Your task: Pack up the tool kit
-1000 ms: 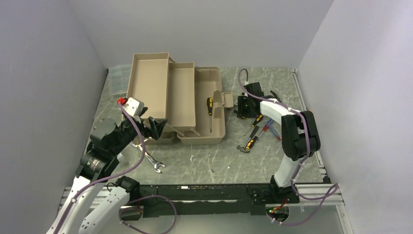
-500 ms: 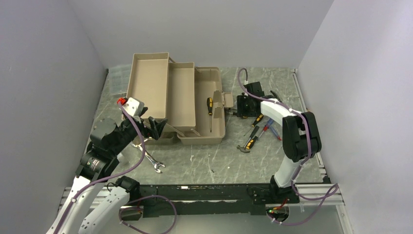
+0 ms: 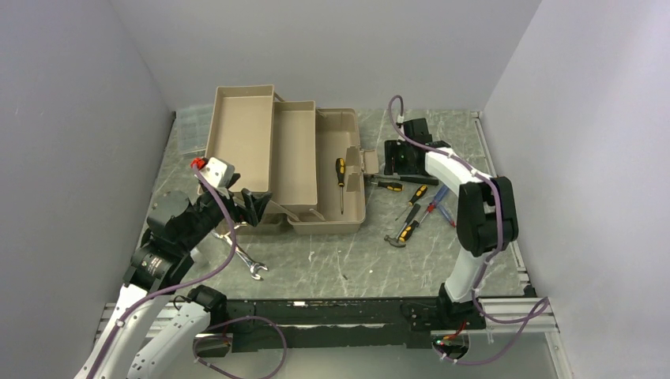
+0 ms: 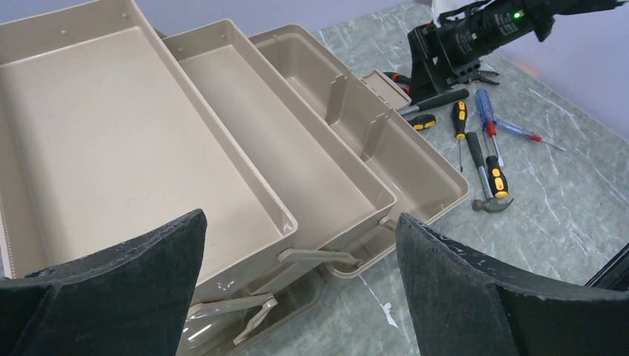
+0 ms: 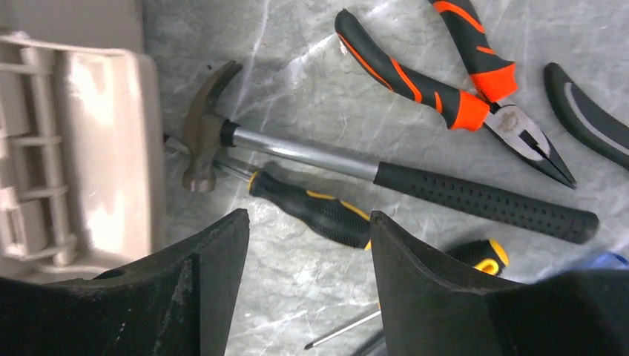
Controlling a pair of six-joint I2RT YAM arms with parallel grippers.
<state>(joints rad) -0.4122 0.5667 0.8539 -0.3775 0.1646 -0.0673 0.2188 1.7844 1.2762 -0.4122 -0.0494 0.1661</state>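
Note:
The hammer's head covers the screwdriver's stem, so the robot will next move its right gripper back and down onto the black-yellow screwdriver's handle (image 3: 390, 186) (image 5: 320, 213), which lies below and back of the gripper.
The tan toolbox (image 3: 292, 162) stands open with its fold-out trays (image 4: 111, 141) empty. One black-yellow screwdriver (image 3: 340, 181) lies in its base. My right gripper (image 3: 397, 158) is open and empty, just right of the toolbox. In the right wrist view its gripper (image 5: 308, 222) hovers over a steel hammer (image 5: 415, 182) and a black-yellow screwdriver (image 5: 319, 215), with pliers (image 5: 452, 93) beyond. My left gripper (image 3: 253, 207) is open and empty at the toolbox's front left corner; it also shows in the left wrist view (image 4: 300, 222). A steel wrench (image 3: 249, 260) lies near it.
A small hammer (image 3: 401, 234) and several screwdrivers (image 3: 430, 204) lie right of the toolbox. A clear organiser box (image 3: 190, 126) sits at the back left. The toolbox's end latch (image 5: 44, 148) is close to my right gripper's left finger. Walls enclose three sides.
My right gripper has moved toward the back of the table, uncovering a hammer handle and a screwdriver beside the toolbox. The left arm has not moved.

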